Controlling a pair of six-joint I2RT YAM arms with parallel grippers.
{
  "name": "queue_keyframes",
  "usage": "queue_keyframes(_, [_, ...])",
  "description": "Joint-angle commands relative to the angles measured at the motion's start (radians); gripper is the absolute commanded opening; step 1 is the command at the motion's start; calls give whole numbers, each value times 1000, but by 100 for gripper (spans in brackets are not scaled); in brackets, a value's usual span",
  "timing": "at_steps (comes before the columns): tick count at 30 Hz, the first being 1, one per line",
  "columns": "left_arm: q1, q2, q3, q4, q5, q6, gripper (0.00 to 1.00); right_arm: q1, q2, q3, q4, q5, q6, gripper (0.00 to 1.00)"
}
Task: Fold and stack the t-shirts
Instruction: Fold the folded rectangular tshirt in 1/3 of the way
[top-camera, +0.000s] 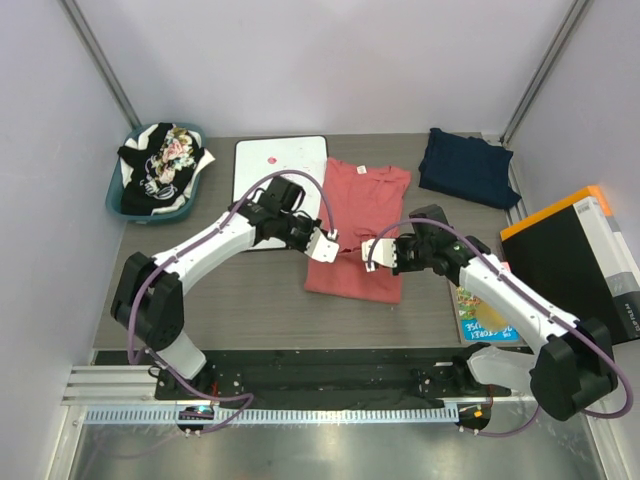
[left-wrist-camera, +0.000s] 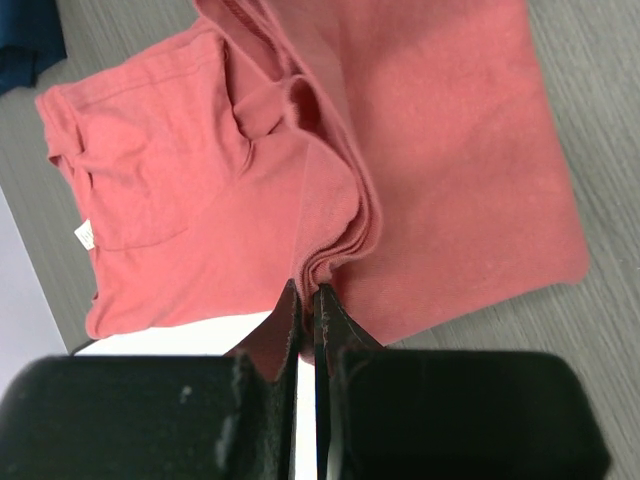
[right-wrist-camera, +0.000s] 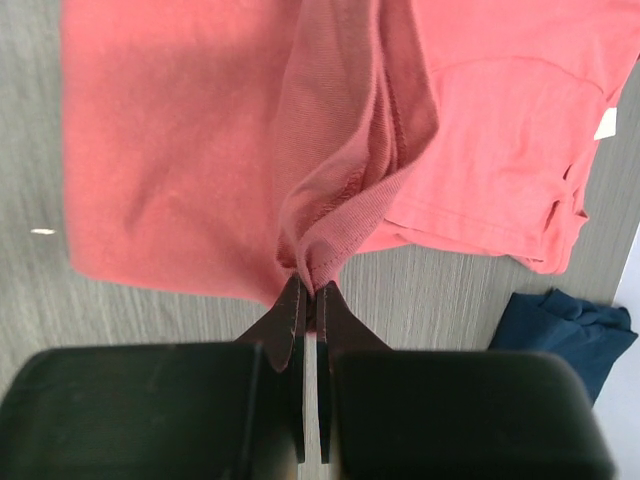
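The bunched hem stands in a raised fold across the middle of the t-shirt, so my right gripper should move outward toward the collar and down onto the salmon t-shirt (top-camera: 358, 225).
A salmon t-shirt (top-camera: 358, 225) lies lengthwise in the middle of the table, collar toward the back. My left gripper (top-camera: 330, 245) is shut on its left edge, pinching a fold of salmon cloth (left-wrist-camera: 320, 262). At the shirt's right edge my right gripper (top-camera: 368, 252) is shut on another bunched fold (right-wrist-camera: 325, 245). Both pinched edges are lifted and drawn toward the shirt's middle. A folded dark navy t-shirt (top-camera: 468, 165) rests at the back right, also seen in the right wrist view (right-wrist-camera: 565, 335). Black, white and floral t-shirts (top-camera: 165, 165) are heaped in a basket.
A teal basket (top-camera: 116, 195) stands at the back left. A white board with a black rim (top-camera: 262, 165) lies left of the salmon shirt. A black and orange box (top-camera: 585, 262) and a colourful booklet (top-camera: 484, 320) sit at the right edge.
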Motion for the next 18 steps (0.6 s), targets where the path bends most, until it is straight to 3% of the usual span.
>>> queue_keyframes(1, [31,36,54,50,37,31,0,-28,44,6,106,11,18,1])
queue_keyframes(14, [72,166,147,98,57,36,1,-82,199,39,251,37,39,1])
queue_keyframes(15, [74,172,152,104,57,31,2,-81,205,34,266,45,44,1])
queue_keyframes(16, [74,179,157,123,54,23,10,-82,213,30,316,60,52,1])
queue_keyframes(18, [77,192,155,156,39,-7,19,-81,218,-12,425,154,94,10])
